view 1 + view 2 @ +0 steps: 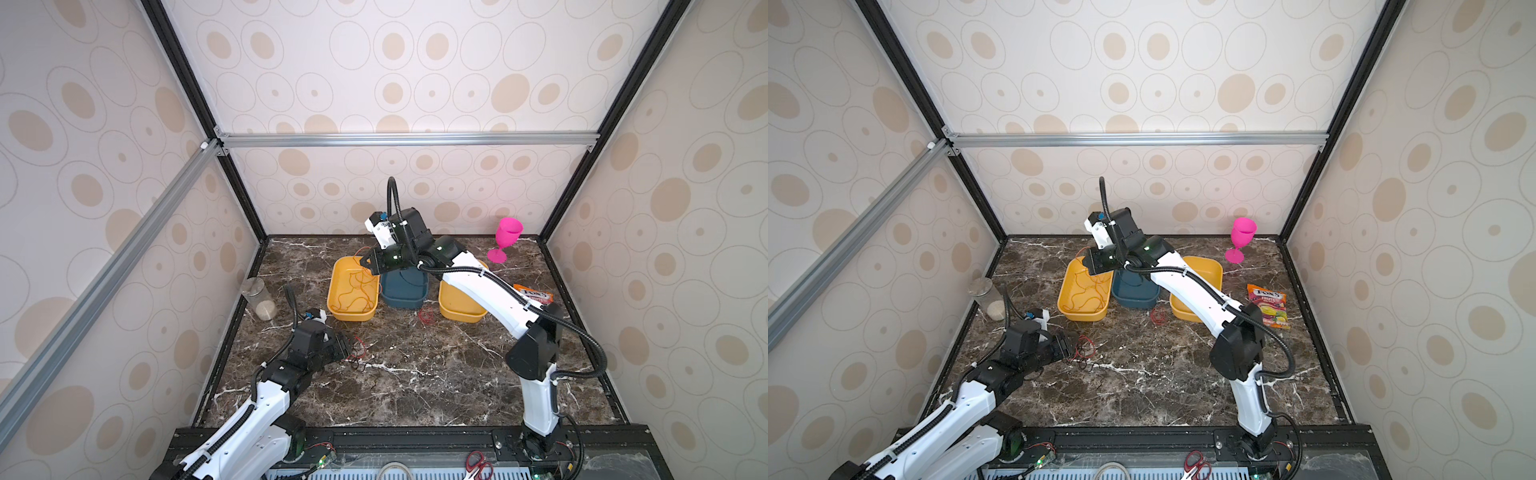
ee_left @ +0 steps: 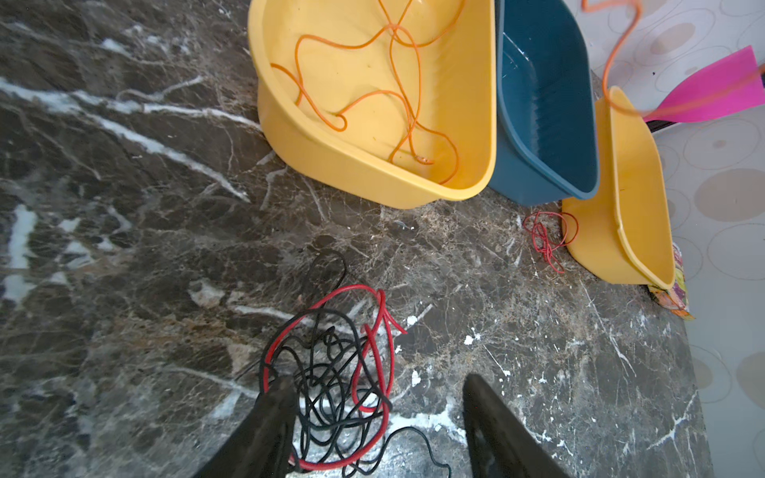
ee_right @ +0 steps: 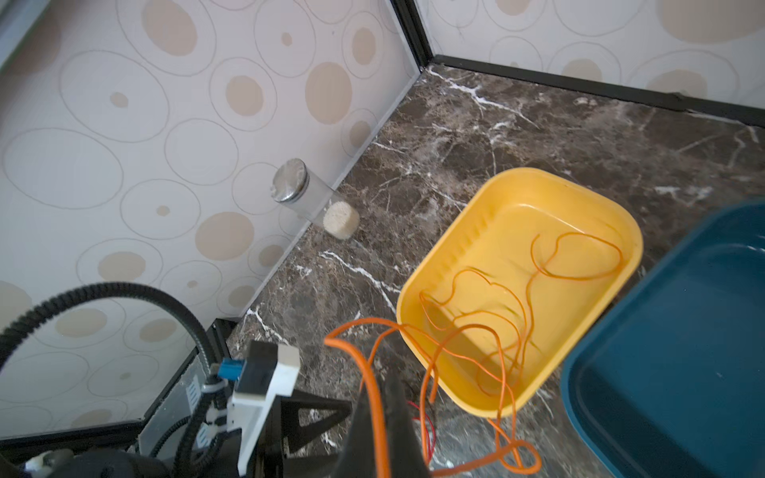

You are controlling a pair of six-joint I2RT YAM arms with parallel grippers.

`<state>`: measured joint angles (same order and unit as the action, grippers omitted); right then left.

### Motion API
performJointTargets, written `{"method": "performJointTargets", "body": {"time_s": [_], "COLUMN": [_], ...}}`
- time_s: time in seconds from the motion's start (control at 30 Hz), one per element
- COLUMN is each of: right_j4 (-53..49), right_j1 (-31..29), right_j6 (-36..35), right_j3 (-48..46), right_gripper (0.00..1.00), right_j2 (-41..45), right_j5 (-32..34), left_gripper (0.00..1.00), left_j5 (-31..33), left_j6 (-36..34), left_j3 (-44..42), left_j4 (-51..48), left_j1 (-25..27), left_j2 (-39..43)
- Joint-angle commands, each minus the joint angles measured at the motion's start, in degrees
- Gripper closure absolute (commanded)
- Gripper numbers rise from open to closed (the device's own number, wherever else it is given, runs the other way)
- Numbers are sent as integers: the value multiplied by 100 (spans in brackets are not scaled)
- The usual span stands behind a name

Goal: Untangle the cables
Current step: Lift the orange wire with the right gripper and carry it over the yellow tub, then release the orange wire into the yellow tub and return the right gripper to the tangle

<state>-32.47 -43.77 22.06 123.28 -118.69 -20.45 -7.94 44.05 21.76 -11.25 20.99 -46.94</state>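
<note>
The right gripper moves down next and releases the orange cable over the yellow tray (image 1: 332, 299) (image 3: 518, 291), which lies below with the cable's loose loops already inside.
A tangle of red and black cables (image 2: 331, 372) lies on the marble table, seen in both top views (image 1: 359, 353) (image 1: 1084, 351). My left gripper (image 2: 378, 380) stands open at it, and the tangle lies beyond the fingertips. My right gripper (image 3: 383, 385) is shut on an orange cable (image 3: 488, 285). It holds the cable above the left yellow tray (image 1: 332, 299), and the cable's loose loops hang down into that tray. A small coil of red cable (image 1: 427, 315) lies apart, in front of the trays.
A blue tray (image 1: 405, 301) and a second yellow tray (image 1: 457, 313) stand to the right of the first. At the back right is a pink goblet (image 1: 505, 241), beside a candy bag (image 1: 534, 296). A glass jar (image 1: 259, 299) stands by the left wall. Red-handled scissors (image 1: 478, 463) lie on the front rail.
</note>
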Motion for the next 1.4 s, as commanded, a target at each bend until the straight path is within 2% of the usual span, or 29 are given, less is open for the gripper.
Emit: {"method": "performJointTargets", "body": {"time_s": [0.0,0.17,0.27,0.37,0.4,0.43,0.5,0.63,0.7,0.97,1.1,1.23,1.37], "right_j4": [167,664,875,115,-148,-284,-325,-147,-165,-363,-341,-475,-398], "right_j1": [-44,-44,-43,-42,-44,-44,-41,-63,-75,-75,-40,-47,-45], "right_j6": [163,231,316,355,365,347,360,236,138,-46,17,-18,-11], "right_j3": [320,530,586,1320,1487,1510,1277,678,597,574,687,714,51], "right_gripper": [100,100,99,89,79,73,64,56,55,35,33,34,37], "right_j2": [-544,-1264,-1642,-2171,-2293,-2343,-2250,-1858,-1694,-1365,-1220,-1077,-668], "right_j5": [-323,-311,-21,339,489,617,821,963,1009,772,147,24,-47], "left_gripper": [36,36,36,36,36,36,36,35,35,35,35,35,35], "left_j5": [-59,-278,-330,-291,-271,-242,-189,-91,-67,-40,-45,-67,-135], "left_j6": [147,235,227,184,159,133,74,-62,-98,-161,-143,-160,-160], "left_j3": [-81,-187,-193,-131,-92,-64,-19,103,148,217,189,162,102], "left_j4": [77,236,267,193,152,123,52,-102,-126,-128,-97,-72,7], "left_j1": [-34,-34,-34,-35,-37,-34,-34,-43,-47,-43,-45,-47,-43], "left_j2": [131,190,178,156,150,158,151,69,9,-129,-121,-181,-273]}}
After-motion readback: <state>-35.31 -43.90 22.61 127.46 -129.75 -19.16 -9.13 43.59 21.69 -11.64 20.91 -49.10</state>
